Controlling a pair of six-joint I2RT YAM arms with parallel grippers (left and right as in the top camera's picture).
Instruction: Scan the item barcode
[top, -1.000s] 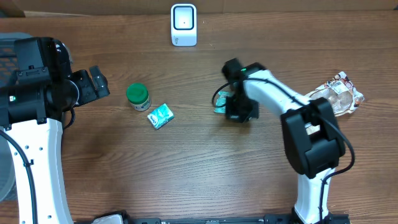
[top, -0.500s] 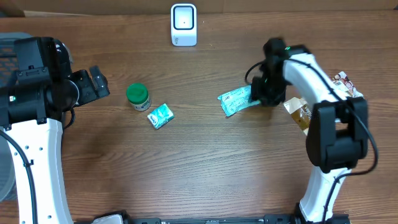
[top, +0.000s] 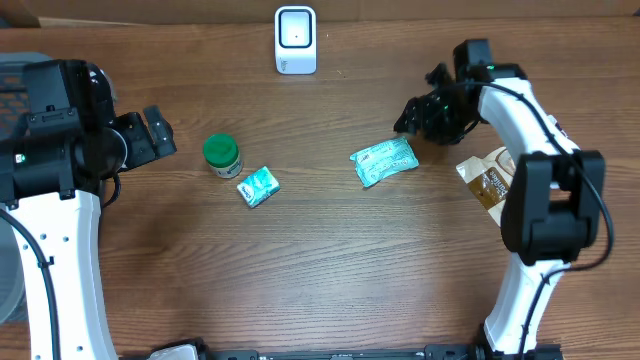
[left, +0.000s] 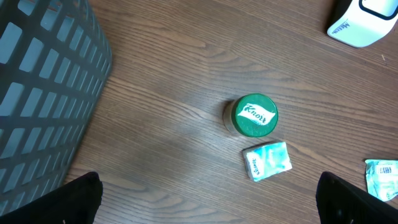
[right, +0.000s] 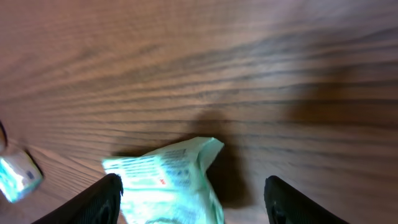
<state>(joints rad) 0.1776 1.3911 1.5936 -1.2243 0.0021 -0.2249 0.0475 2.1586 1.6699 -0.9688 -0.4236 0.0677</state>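
Note:
The right gripper moves down and back onto the light green packet's raised end (top: 408, 158) (right: 200, 175) next, since the packet lies below the open fingers and nearer my base.
A light green printed packet (top: 385, 162) lies on the wooden table, right of centre, its right end raised. My right gripper (top: 418, 118) hovers just beyond its upper right corner, open and holding nothing. In the right wrist view the blurred packet (right: 165, 180) shows low between the two spread black fingers (right: 93, 202). The white scanner (top: 296, 40) stands at the table's back edge. My left gripper (top: 152, 135) hangs open at the far left, its fingertips (left: 81, 199) wide apart over bare wood.
A green-lidded jar (top: 222, 153) and a small teal packet (top: 258, 186) sit left of centre; both show in the left wrist view, jar (left: 252, 115) above packet (left: 267, 160). A brown packet (top: 490, 178) lies by the right arm. A grey mesh basket (left: 43, 93) stands far left.
My right gripper opened and let the green packet go, then drew back up and right. The brown packet came into view. The left arm stayed still.

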